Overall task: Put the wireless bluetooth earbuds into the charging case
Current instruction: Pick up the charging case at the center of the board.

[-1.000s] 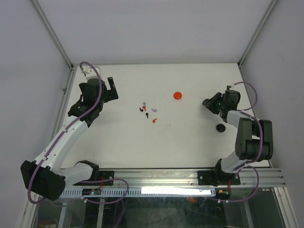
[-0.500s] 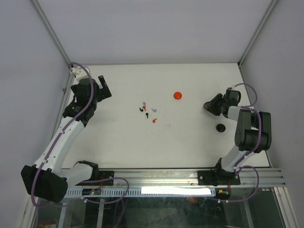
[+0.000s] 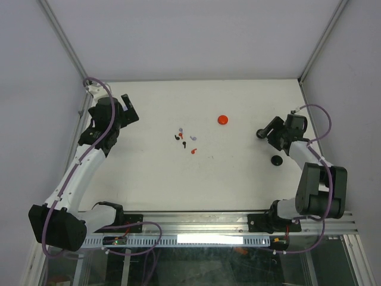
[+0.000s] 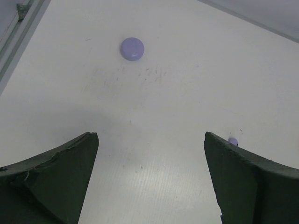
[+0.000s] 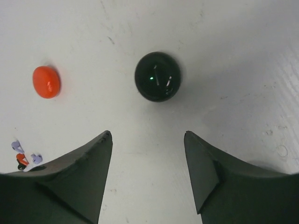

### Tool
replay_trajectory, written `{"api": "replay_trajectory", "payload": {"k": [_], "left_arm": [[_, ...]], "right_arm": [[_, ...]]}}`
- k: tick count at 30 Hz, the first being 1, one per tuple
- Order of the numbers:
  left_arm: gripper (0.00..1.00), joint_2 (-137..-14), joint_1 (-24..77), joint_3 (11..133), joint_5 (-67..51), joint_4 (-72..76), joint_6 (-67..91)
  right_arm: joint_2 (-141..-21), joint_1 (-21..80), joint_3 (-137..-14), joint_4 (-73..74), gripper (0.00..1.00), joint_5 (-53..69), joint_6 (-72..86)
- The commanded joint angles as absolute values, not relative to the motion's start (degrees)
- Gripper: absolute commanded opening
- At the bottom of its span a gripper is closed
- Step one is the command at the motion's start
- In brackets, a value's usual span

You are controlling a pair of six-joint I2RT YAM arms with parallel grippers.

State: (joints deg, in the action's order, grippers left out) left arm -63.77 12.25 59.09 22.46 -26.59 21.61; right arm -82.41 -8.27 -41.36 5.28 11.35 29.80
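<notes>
My left gripper is high and still short of the lavender case [image 4: 132,48], which is ahead of its fingers in the wrist view, so it will move outward and down and bring its open fingers around the case.
Several tiny earbuds [image 3: 184,139] in black, red and lavender lie scattered at mid-table; they also peek past my right gripper's left finger as earbuds [image 5: 23,156]. A glossy black round case [image 5: 157,76] sits on the table beyond my right gripper [image 5: 147,133], whose jaws stand apart with nothing between them. From above, this black case [image 3: 277,160] is just left of the right gripper [image 3: 269,128], at its fingertips. A red case [image 3: 222,120] lies alone, seen from the wrist as the red case [image 5: 46,81]. My left gripper [image 4: 150,134] is wide open and empty, with a lavender case [image 4: 132,48] ahead of it.
The left gripper [image 3: 130,108] hovers near the table's far-left corner, by the metal frame rail [image 3: 80,113]. A small lavender piece [image 4: 232,140] shows just over the left gripper's right finger. White walls close the table on three sides.
My right gripper has gone from shut to open and its wrist has swung a little right. The left arm drew back toward the far-left corner and is still moving.
</notes>
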Motion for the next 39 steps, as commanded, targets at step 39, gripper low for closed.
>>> {"api": "replay_trajectory", "payload": {"k": [39], "left_arm": [[0.99,-122.7,-4.5,97.2,-6.7,-20.9,-21.9]], "right_arm": [[-59.4,8.3,-38.8,1.6,0.82,11.6,17.4]]}}
